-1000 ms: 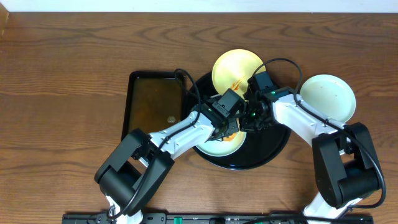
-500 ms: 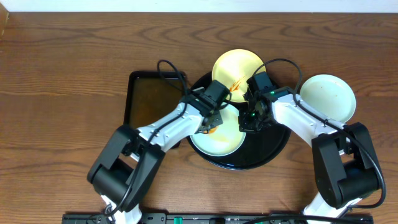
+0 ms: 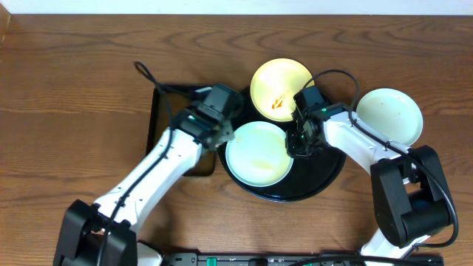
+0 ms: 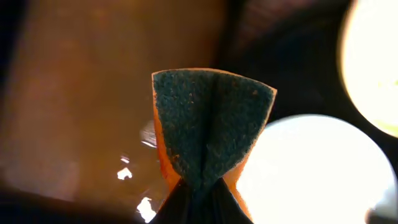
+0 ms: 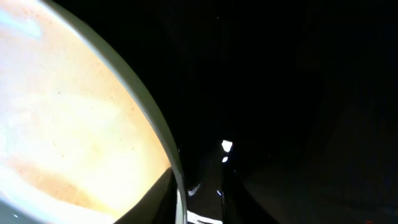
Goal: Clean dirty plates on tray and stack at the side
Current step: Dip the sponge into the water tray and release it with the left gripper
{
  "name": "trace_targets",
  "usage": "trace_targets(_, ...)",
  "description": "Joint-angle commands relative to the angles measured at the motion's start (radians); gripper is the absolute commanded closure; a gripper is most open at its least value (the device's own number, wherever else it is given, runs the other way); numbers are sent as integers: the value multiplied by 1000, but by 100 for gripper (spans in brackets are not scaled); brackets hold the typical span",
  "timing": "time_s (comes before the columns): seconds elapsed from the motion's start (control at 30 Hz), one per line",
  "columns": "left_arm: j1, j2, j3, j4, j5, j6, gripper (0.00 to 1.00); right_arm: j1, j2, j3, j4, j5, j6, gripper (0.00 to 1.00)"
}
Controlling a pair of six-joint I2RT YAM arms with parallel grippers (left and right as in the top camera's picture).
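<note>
The blue-green plate shows only faint smears, so my left gripper should next leave the round tray (image 3: 325,174) and go down into the rectangular tray to release the sponge.
My left gripper (image 3: 219,134) is shut on a folded orange sponge with a dark green scrub face (image 4: 208,124). It hangs over the gap between the rectangular tray and the round black tray (image 3: 325,174), just left of a pale blue-green plate (image 3: 257,154). That plate lies on the round tray and shows faint smears. My right gripper (image 3: 297,140) is opening at its right rim (image 5: 158,127), one finger on each side. A pale yellow plate (image 3: 281,85) with an orange-red smear leans on the tray's far rim. A second pale blue-green plate (image 3: 389,114) lies on the table to the right.
The rectangular black tray with brownish liquid (image 3: 177,118) stands left of the round tray and shows under the sponge in the left wrist view (image 4: 81,124). A black cable loops above the left wrist. Bare wooden table surrounds the trays.
My left gripper has moved left with the sponge, off the blue-green plate to the rectangular tray's edge. The plate's face is now uncovered. The right gripper has begun to open.
</note>
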Motion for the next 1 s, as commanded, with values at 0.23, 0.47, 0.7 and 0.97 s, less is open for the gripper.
trace_targets(0.23, 241, 50, -8, -16, 30, 209, 93, 11, 9, -2, 27, 37, 1, 77)
trace_targets(0.47, 344, 203, -26, 122, 435, 478, 93, 24, 9, -2, 33, 38, 1, 80)
trace_targets(0.7, 486, 319, -29, 156, 647, 655, 92, 24, 9, -2, 32, 38, 1, 83)
trace_targets(0.97, 633, 411, -38, 134, 521, 601, 93, 24, 9, -2, 29, 38, 1, 84)
